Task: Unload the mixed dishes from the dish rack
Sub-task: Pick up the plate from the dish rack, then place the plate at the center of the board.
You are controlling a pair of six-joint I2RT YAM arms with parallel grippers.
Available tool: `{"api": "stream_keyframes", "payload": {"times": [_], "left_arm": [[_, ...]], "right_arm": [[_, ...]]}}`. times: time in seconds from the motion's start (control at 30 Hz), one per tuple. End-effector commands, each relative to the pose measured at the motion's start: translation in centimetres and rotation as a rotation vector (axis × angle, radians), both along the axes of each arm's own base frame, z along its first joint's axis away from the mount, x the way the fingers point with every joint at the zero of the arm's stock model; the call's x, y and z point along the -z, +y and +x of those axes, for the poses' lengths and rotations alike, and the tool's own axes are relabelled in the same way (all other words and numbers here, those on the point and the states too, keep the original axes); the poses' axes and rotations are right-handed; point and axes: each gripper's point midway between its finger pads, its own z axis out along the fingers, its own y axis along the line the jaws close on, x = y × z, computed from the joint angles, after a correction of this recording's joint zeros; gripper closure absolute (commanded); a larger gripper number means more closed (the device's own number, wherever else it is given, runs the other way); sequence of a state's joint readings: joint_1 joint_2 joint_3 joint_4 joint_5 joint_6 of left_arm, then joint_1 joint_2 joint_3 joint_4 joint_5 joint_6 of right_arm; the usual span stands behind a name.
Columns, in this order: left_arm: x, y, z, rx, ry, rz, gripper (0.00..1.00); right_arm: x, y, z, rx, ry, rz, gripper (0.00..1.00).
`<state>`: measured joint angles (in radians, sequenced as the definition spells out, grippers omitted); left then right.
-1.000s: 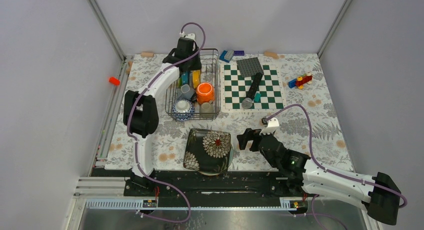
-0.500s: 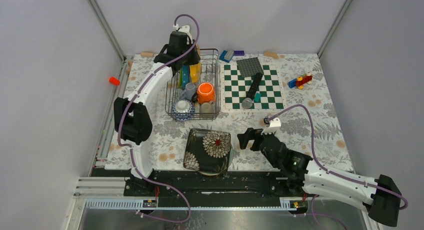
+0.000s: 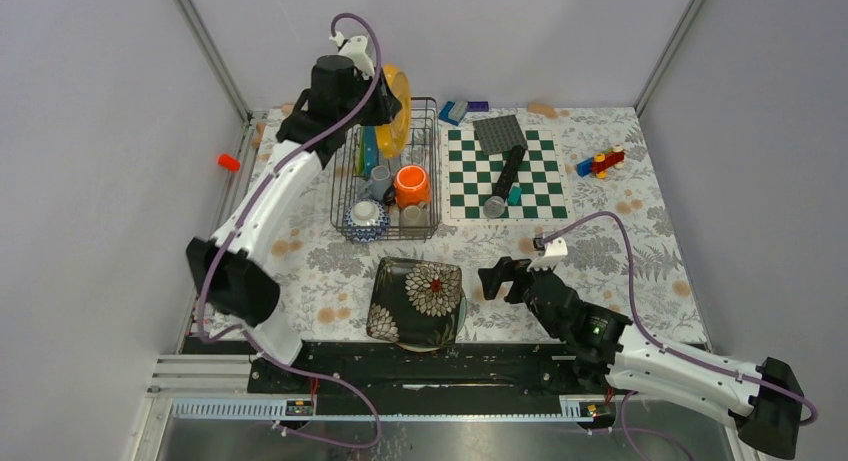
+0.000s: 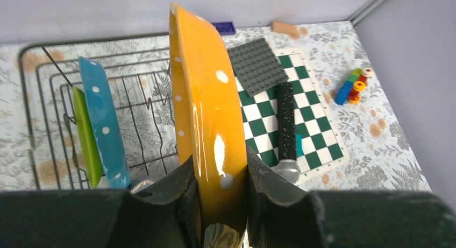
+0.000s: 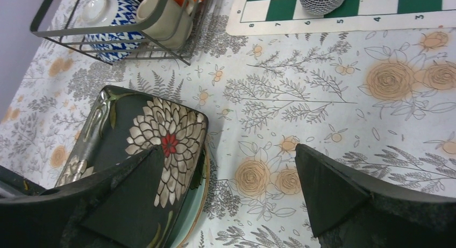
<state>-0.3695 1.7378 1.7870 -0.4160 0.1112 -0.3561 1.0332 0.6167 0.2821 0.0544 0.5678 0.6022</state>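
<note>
The dark patterned plate lies back toward the base and below, so I will next swing my left gripper back, tilt the on-edge orange plate flatter, lower it and release it.
My left gripper is shut on the orange white-dotted plate and holds it on edge above the back of the wire dish rack. The blue white-dotted plate and the lime green plate stand in the rack. An orange mug, grey cups and a patterned bowl sit in it too. The dark patterned plate lies on a light plate at the table's front. My right gripper is open and empty, just right of it.
A green-and-white checkerboard mat lies right of the rack with a grey studded plate and a black microphone on it. Toy bricks lie far right and at the back. An orange item sits on the left rail.
My left gripper has risen out of the rack with the orange dotted plate, lifting it up and back. The right arm has shifted slightly.
</note>
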Motion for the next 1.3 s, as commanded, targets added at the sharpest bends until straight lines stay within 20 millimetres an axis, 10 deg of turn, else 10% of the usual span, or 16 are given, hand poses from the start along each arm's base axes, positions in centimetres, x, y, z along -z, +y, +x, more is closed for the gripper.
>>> {"api": "stream_keyframes", "payload": {"times": [0.0,0.33,0.57,0.87,1.27], "left_arm": [[-14.6,-0.7,-7.7,0.099,-0.418,-0.061,1.0],[-13.1,-7.8,-20.3,0.405,-0.66,0.407,1.0],[-5.7,-11.2,-25.1,0.735,-0.834,0.813,1.0],[1.5,-9.3,-32.9,1.266,-0.93,0.967,1.0],[7.2,-8.2,-36.5,1.383,-0.917,0.937,1.0]], "right_arm": [[-0.7,-1.1,0.3,0.052,-0.009,-0.015,0.01],[-0.9,-3.2,-0.3,0.144,0.038,0.031,0.01],[-1.1,-5.8,-0.6,0.222,0.031,0.033,0.01],[-1.3,-9.7,-0.6,0.348,-0.019,-0.01,0.01],[-1.5,-10.8,-0.3,0.379,-0.047,-0.095,0.01]]}}
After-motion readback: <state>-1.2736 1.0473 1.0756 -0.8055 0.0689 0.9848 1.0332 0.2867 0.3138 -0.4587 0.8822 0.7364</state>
